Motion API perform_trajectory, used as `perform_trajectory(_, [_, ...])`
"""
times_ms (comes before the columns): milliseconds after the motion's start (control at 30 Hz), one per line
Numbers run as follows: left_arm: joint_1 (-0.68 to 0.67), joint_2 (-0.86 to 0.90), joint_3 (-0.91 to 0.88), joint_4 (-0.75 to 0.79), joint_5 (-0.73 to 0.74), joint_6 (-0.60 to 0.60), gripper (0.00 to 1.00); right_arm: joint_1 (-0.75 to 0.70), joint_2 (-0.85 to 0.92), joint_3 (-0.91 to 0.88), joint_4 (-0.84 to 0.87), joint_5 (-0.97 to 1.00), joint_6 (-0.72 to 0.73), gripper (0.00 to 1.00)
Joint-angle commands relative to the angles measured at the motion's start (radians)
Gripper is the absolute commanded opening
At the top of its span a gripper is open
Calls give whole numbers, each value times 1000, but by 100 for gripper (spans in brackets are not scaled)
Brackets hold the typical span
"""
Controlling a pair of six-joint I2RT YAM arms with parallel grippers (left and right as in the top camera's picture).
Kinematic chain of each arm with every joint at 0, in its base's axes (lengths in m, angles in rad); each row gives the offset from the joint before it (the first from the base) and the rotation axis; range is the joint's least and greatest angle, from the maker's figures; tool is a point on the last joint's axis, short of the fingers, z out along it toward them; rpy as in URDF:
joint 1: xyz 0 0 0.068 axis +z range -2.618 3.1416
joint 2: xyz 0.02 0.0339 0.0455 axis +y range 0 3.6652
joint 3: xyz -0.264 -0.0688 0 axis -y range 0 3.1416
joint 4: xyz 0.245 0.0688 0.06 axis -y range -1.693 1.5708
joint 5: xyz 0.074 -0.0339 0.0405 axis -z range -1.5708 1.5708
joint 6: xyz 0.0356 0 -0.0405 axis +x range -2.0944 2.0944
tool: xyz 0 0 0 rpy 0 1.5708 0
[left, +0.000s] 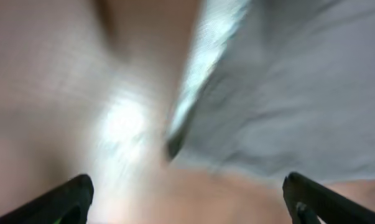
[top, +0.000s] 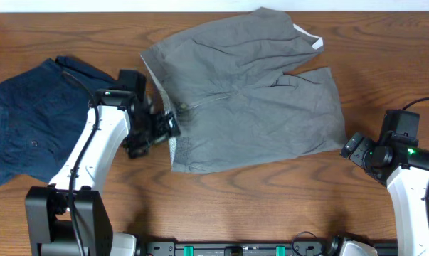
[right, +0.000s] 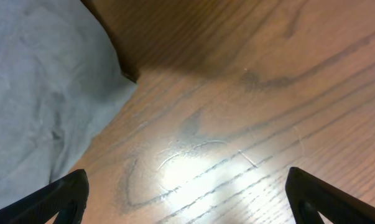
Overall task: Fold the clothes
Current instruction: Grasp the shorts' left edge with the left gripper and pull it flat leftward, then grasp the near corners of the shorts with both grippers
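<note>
The left gripper turns next while it lowers back toward the base onto the shorts' near waistband corner, because that corner lies exposed against bare wood.
The olive-grey shorts lie spread on the wooden table at centre, with a white leg-hem patch at the top right. A dark navy garment lies crumpled at the left. My left gripper is open at the shorts' left edge, above the table; its blurred wrist view shows the grey cloth ahead of the spread fingers. My right gripper is open and empty just right of the shorts' lower right corner, its fingers over bare wood.
The table's back edge runs along the top of the overhead view. The arm bases stand at the front edge, left and right. Bare wood lies in front of the shorts.
</note>
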Motion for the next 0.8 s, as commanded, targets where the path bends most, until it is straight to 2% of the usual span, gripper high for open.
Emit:
perform_trajectory(0, [1, -2, -8, -79, -84, -166, 98, -5, -8, 2, -2, -38, 15, 99])
perform_trajectory(100, [-11, -2, -52, -106, -58, -306, 98, -5, -8, 2, -6, -54, 15, 99])
perform_trajectory(200, [-47, -2, -118, -52, 6, -411, 98, -5, -7, 2, -7, -72, 15, 99])
perform_trajectory(400, [-169, -2, -244, 158, 22, -603, 98, -3, -6, 2, -21, -98, 15, 99])
perform_trajectory(567, [-256, -2, -307, 359, -13, -677, 98, -3, -6, 2, -26, -121, 16, 99])
perform_trajectory(600, [-264, -2, -315, 383, -35, -695, 93, -3, -6, 2, -27, -124, 15, 99])
perform_trajectory(667, [-274, -2, -330, 426, -54, -740, 76, -3, -6, 2, -31, -124, 15, 99])
perform_trajectory(767, [-275, 0, -340, 457, -70, -751, 59, -3, -6, 2, -37, -124, 15, 99])
